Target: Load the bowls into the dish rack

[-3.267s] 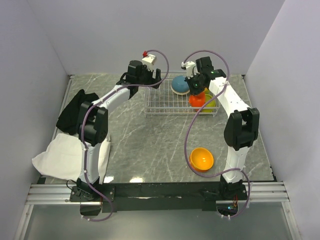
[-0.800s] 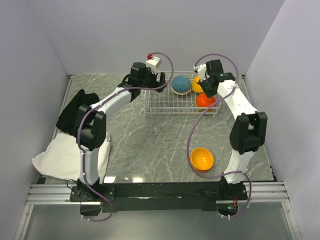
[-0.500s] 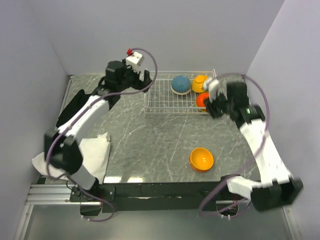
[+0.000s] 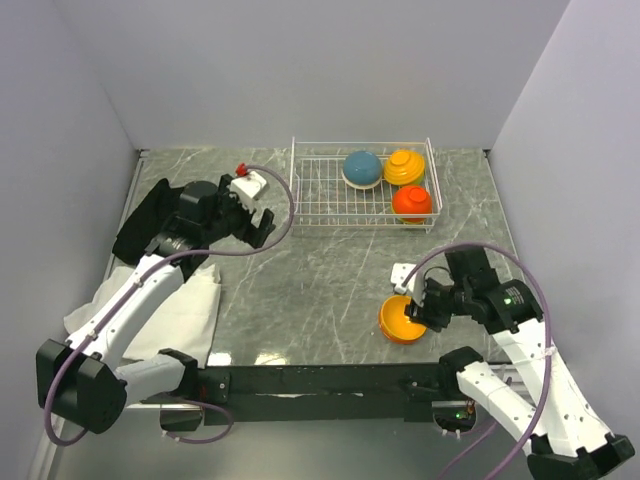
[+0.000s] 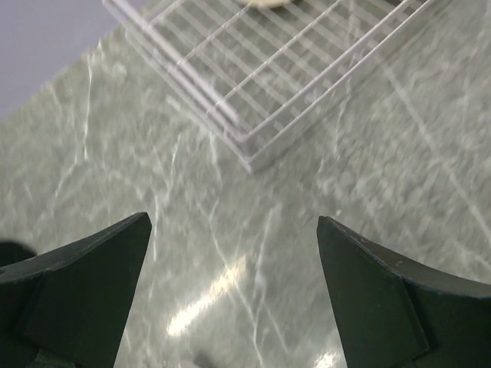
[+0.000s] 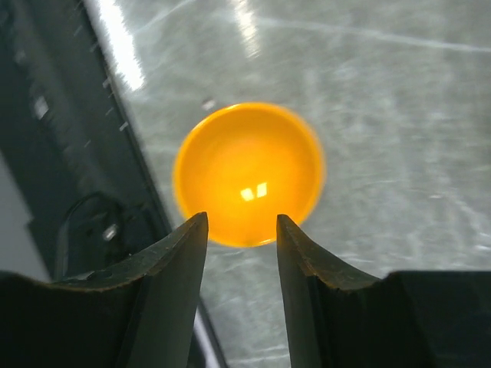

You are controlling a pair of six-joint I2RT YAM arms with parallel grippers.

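Observation:
The bowl's near rim [image 4: 421, 331] [image 6: 235, 242] is the next target. My right gripper will go down onto it, back toward the black front rail.
The wire dish rack [image 4: 325, 195] stands at the back and holds three bowls: a teal-blue one [image 4: 362, 168], a yellow-orange one [image 4: 404, 167] and an orange-red one [image 4: 412, 203]. Another orange bowl [image 4: 400, 322] sits upright on the table near the front right. My right gripper [image 4: 414, 308] hovers at its near rim; in the right wrist view the gripper [image 6: 242, 220] is open and empty, with the bowl [image 6: 247, 172] just beyond the tips. My left gripper [image 4: 262, 228] is wide open and empty left of the rack. In the left wrist view the gripper [image 5: 233, 221] faces the rack's corner [image 5: 253, 153].
A black cloth [image 4: 145, 220] and a white cloth [image 4: 165, 315] lie at the left under my left arm. The black front rail [image 6: 69, 192] runs close in front of the orange bowl. Grey walls close the back and sides.
Both arms have drawn back from the rack. The right gripper left the orange-red bowl in the rack and came forward to the front orange bowl. The left gripper moved left and nearer.

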